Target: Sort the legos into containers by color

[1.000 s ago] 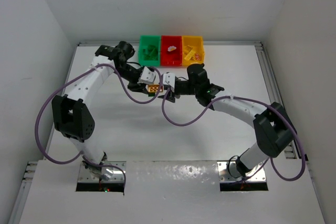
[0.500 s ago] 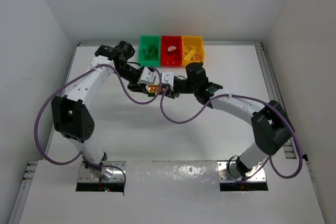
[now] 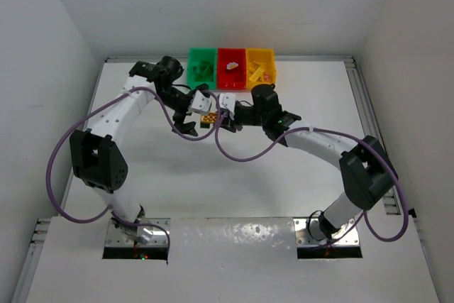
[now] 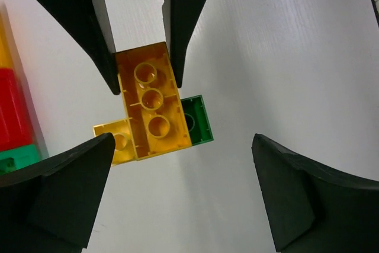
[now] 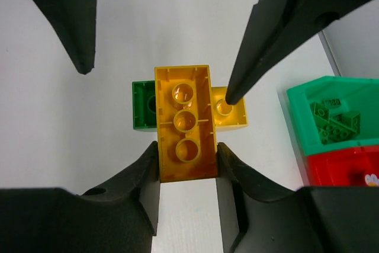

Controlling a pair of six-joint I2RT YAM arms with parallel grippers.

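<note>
The long yellow lego and the yellow bin have matching colors, so I will move my right gripper outward and to the right in the top view, over the bin, and release the lego there.
A long yellow lego is clamped between the fingers of my right gripper, which is shut on it. A green lego and a small yellow lego stick out from behind it on either side, joined to it. My left gripper stands wide open around this cluster, with its fingers apart from the legos. From above, both grippers meet at the cluster just in front of the containers: green, red and yellow. Each bin holds legos.
The green bin and the red bin lie close behind my right gripper. Purple cables loop from both arms over the white table. White walls close in the sides and back.
My left gripper has opened and let go of the lego cluster. My right gripper has moved in from the right and shut on the long yellow lego.
</note>
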